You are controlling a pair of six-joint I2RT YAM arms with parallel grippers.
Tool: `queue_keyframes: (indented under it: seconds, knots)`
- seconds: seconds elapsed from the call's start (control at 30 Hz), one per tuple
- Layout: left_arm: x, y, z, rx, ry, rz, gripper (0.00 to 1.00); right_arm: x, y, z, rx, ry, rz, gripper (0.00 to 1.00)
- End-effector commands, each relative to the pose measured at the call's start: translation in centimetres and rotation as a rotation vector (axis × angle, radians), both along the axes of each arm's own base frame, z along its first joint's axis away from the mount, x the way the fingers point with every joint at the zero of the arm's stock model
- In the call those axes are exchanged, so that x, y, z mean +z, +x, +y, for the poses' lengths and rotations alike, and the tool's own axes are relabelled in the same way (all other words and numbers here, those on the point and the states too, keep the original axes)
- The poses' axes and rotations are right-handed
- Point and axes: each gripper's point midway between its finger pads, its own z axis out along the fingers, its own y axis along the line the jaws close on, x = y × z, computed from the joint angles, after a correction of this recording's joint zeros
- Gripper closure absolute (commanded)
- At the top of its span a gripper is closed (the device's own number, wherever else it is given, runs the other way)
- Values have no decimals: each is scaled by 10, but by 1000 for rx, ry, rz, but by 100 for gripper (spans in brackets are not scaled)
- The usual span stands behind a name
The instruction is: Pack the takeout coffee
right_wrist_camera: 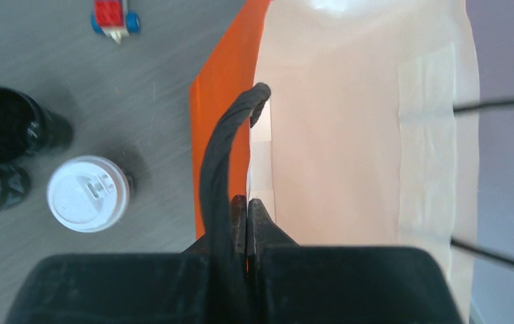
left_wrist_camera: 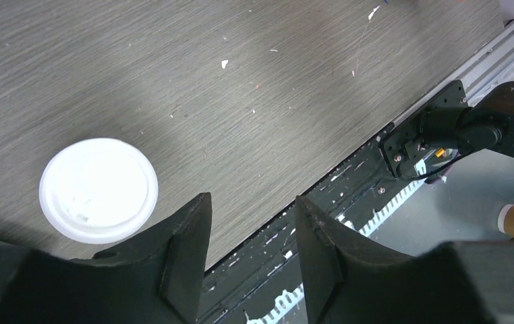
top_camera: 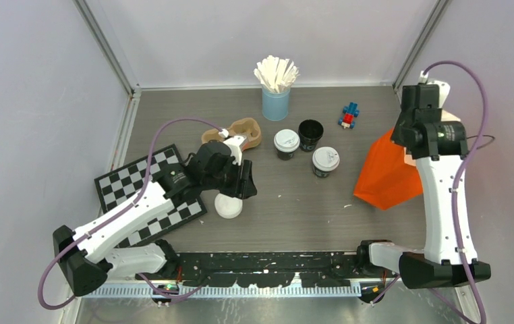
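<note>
Next, the right gripper carries the bag (right_wrist_camera: 224, 101) to the left in the top view, to the clear tabletop by the white lid, and releases it there.
Two lidded takeout coffee cups (top_camera: 286, 143) (top_camera: 326, 160) stand mid-table beside an open black cup (top_camera: 310, 133) with no lid. The right wrist view shows the nearer lidded cup (right_wrist_camera: 88, 194) and the open cup (right_wrist_camera: 5, 128). A further white lid (top_camera: 229, 206) sits just in front of my left gripper (top_camera: 246, 187); whatever is beneath it is hidden. In the left wrist view that lid (left_wrist_camera: 98, 190) lies left of my left gripper (left_wrist_camera: 253, 200), which is open and empty. My right gripper (right_wrist_camera: 247, 202) is shut on the rim of the orange bag (right_wrist_camera: 224, 101), beside its black handle (right_wrist_camera: 217, 155).
A cardboard cup carrier (top_camera: 237, 131) lies behind the left gripper. A light-blue cup of stirrers (top_camera: 276, 101) stands at the back, a small toy (top_camera: 349, 116) to its right. A checkerboard (top_camera: 139, 189) lies under the left arm. The orange bag (top_camera: 389, 172) sits at the right.
</note>
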Motion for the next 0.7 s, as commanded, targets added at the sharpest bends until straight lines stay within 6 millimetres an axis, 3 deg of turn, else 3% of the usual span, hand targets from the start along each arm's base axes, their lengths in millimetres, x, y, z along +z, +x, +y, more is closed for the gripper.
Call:
queue_keyframes:
  seconds: [0.0,0.1,0.2,0.4,0.53,0.67]
  knots:
    - [6,-5,11,30,-22,-11,48,66,-25,-14,-22,-79,-115,100]
    - [4,-5,13,26,-12,-23,45,87,-24,10,115,-9,-184,100]
    - [-2,-1,17,57,11,-23,37,89,-28,47,275,86,-193,100]
    - [2,17,28,140,51,-51,15,110,-44,109,519,198,-250,99]
    - [6,34,40,195,85,-35,2,112,-48,139,641,228,-215,100]
    - [12,49,51,277,37,20,0,110,-57,179,830,249,-165,99]
